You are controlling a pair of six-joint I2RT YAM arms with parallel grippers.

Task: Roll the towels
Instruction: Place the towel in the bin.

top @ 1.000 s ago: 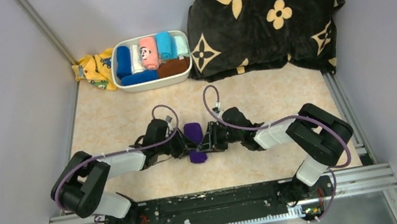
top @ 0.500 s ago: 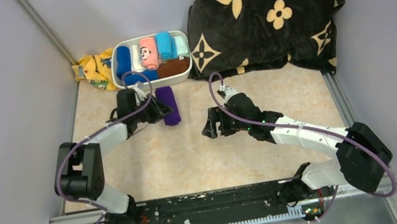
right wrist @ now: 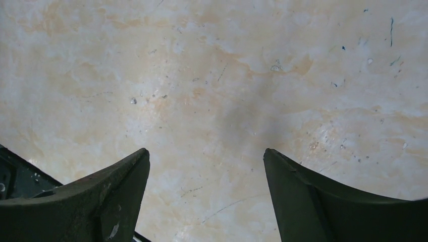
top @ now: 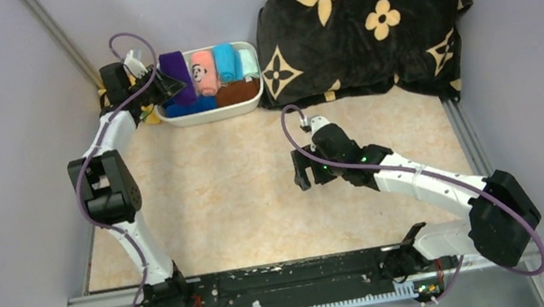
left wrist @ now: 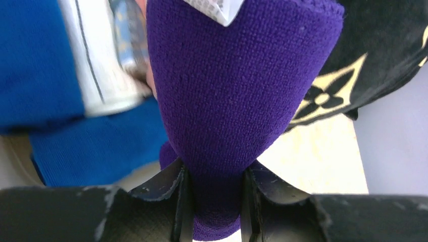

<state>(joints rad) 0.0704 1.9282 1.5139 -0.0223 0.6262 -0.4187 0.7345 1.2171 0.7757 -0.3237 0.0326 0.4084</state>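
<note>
The left gripper moves down into the bin's end beside the pink panda towel (top: 202, 72) next to release the purple towel. That towel still hangs above the blue rolls.
My left gripper (top: 156, 86) is shut on the rolled purple towel (top: 177, 78) and holds it over the left end of the white bin (top: 207, 117). In the left wrist view the purple towel (left wrist: 237, 96) fills the middle, pinched between my fingers (left wrist: 181, 201), with blue rolls below it. The pink panda towel (top: 202, 72) lies rolled in the bin beside it. My right gripper (top: 303, 175) is open and empty above the bare table; it also shows in the right wrist view (right wrist: 207, 166).
The bin also holds blue (top: 195, 105), light blue (top: 225, 60), white and brown (top: 237, 91) rolls. A yellow patterned cloth (top: 129, 102) lies left of the bin. The big black blanket with tan flowers (top: 360, 28) fills the back right. Grey walls close both sides.
My left arm carried the purple towel from mid-table to the back left, over the bin. My right gripper let go, opened, and drew back a little to the right.
</note>
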